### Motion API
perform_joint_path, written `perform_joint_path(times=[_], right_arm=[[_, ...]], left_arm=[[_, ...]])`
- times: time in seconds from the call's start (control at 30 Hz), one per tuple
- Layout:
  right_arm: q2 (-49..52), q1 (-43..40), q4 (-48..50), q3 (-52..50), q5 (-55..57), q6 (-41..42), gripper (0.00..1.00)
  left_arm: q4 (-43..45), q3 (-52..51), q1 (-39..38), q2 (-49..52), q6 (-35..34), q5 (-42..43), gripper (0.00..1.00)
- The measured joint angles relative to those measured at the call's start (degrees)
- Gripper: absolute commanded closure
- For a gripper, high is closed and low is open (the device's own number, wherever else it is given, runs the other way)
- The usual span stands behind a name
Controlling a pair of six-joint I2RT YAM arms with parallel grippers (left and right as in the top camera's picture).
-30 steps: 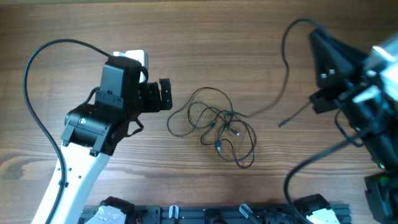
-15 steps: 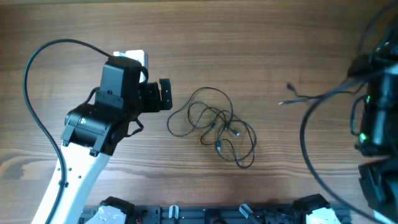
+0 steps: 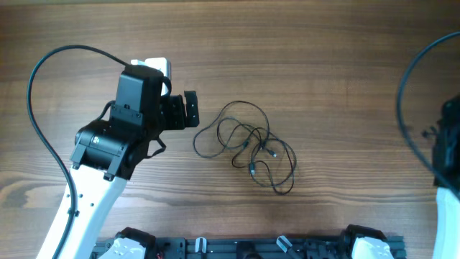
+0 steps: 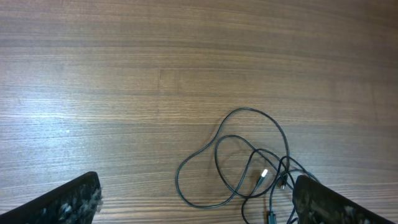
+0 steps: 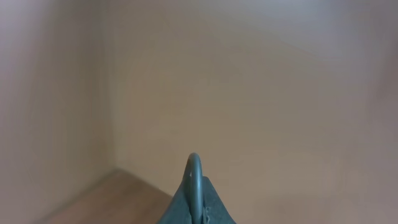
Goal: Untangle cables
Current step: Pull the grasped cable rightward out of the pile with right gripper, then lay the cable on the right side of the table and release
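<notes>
The right gripper swings farther from the tangle next and tilts down toward the tabletop to let go of the cable loop, as that side of the tabletop is bare.
The cables lie as a loose tangle of thin dark loops with small plug ends in the middle of the wooden table. They also show in the left wrist view. My left gripper is open and empty just left of the tangle; in its wrist view its jaws straddle the tangle's near loops. My right gripper is shut on a thin grey-green cable loop, raised and facing a wall. In the overhead view only part of the right arm shows at the right edge.
A small white object sits behind the left arm. A black mounting rail runs along the table's near edge. The arms' thick black cables arch over the left and right sides.
The right arm has carried one cable to the right, away from the tangle. The left arm has not moved.
</notes>
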Motion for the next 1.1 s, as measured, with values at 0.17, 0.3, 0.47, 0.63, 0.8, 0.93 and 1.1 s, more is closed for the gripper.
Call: perform_joint_path(times=[0.17,0.3,0.47,0.63,0.8,0.93,1.1], right_arm=[[2.71,-13.03,-4.24,-0.02,-4.87,9.33,0.96],[4.02,-22.97,-7.08,-0.02,-13.77,17.44,0.96],[6.95,-35.43,-8.79,-0.02,-30.03,27.1,0.96],[12.72,-42.29,-11.06,-0.02,-42.07,34.32,0.96],[18.67,-45.88,-14.53,0.0,-47.76,39.12,0.96],[23.23,-48.19,-17.18,-0.02,-50.12,42.18,0.96],[26.03,-50.01,-18.1,-0.02,-51.45,44.06,0.96]], left_arm=[[0.02,0.0,0.0,0.0,0.0,0.0,0.0],[0.02,0.0,0.0,0.0,0.0,0.04,0.0],[0.04,0.0,0.0,0.0,0.0,0.17,0.0],[0.02,0.0,0.0,0.0,0.0,0.17,0.0],[0.0,0.0,0.0,0.0,0.0,0.17,0.0],[0.0,0.0,0.0,0.0,0.0,0.17,0.0],[0.0,0.0,0.0,0.0,0.0,0.17,0.0]])
